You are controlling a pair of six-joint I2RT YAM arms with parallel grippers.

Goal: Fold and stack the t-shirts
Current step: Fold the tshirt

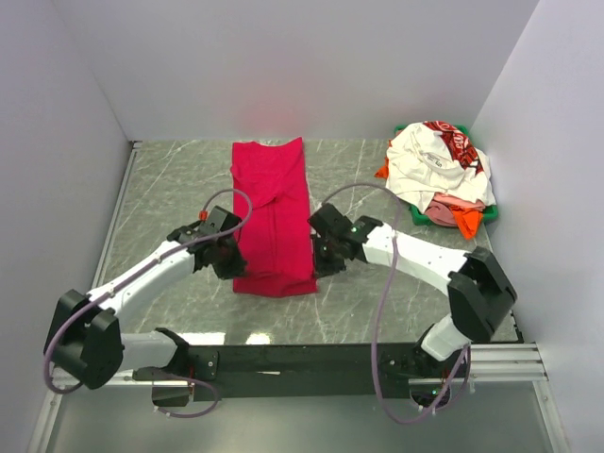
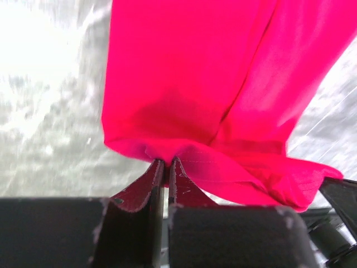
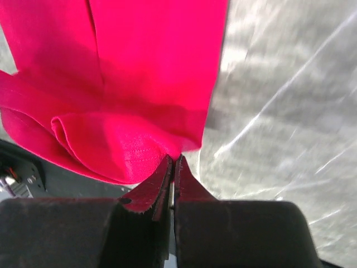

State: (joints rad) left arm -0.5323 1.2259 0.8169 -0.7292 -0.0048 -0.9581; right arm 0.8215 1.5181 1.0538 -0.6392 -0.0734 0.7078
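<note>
Next, my left gripper carries the hem away from my base over the red t-shirt toward its far end (image 1: 248, 159), then lays the hem down.
A crimson red t-shirt (image 1: 275, 208) lies as a long narrow strip down the middle of the table, sides folded in. My left gripper (image 1: 229, 267) is shut on its near left corner; the left wrist view shows the red t-shirt hem (image 2: 184, 151) pinched at my left gripper (image 2: 166, 162) tips. My right gripper (image 1: 319, 266) is shut on the near right corner, with the red t-shirt cloth (image 3: 128, 151) bunched at my right gripper (image 3: 173, 159) tips. More t-shirts (image 1: 436, 168), white with red-and-black print on top, orange and pink below, are heaped at the far right.
The heap sits in a green basket (image 1: 492, 216) against the right wall. White walls close the table at back and both sides. Grey marbled tabletop (image 1: 170, 189) shows left of the red shirt and between it and the heap.
</note>
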